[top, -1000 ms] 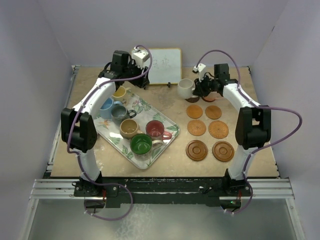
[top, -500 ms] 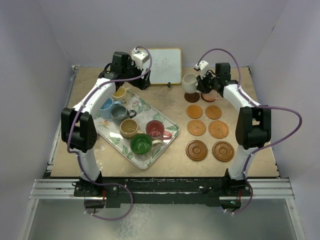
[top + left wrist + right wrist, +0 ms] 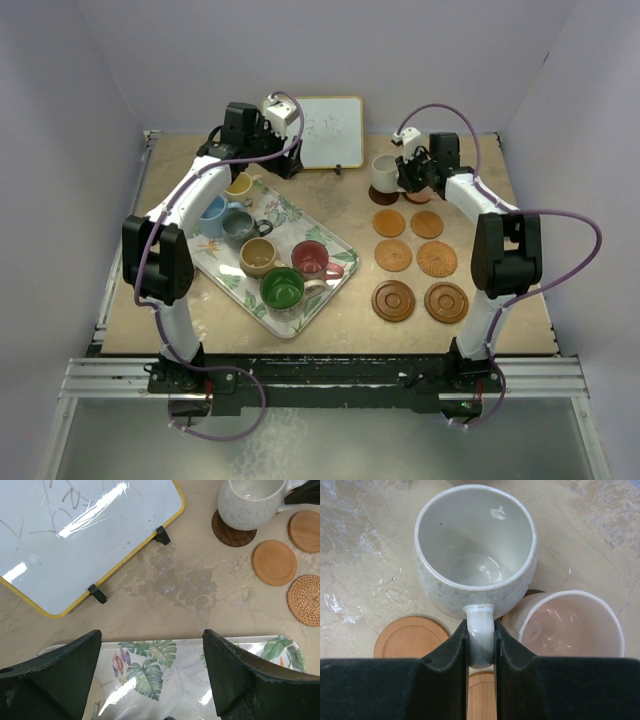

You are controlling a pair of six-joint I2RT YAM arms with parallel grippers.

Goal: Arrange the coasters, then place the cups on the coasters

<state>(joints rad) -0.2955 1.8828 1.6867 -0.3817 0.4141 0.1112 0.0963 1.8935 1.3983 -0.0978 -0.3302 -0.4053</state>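
The off-white cup (image 3: 476,550) hangs tight beside the pink cup. My right gripper edges away from the pink cup next, lowers the off-white one onto the dark coaster and releases it.
My right gripper (image 3: 481,645) is shut on the handle of the off-white cup (image 3: 476,550), which it holds upright over a dark coaster (image 3: 232,530) at the back of the coaster rows (image 3: 384,193). A pink cup (image 3: 570,625) stands right beside it. Several more coasters (image 3: 393,255) lie in two columns toward the front. My left gripper (image 3: 152,680) hangs open and empty over the far edge of the leaf-patterned tray (image 3: 200,655). The tray (image 3: 330,290) holds the yellow (image 3: 240,187), light blue (image 3: 213,215), grey-blue (image 3: 240,229), tan (image 3: 258,257), red (image 3: 312,259) and green (image 3: 283,288) cups.
A small yellow-framed whiteboard (image 3: 328,130) stands at the back of the table, between the two grippers. Two coasters are woven (image 3: 436,259). White walls close in the table on three sides.
My right gripper brought the off-white cup upright and lowered it over the dark back-left coaster. My left gripper's jaws opened wider; the left arm stayed put.
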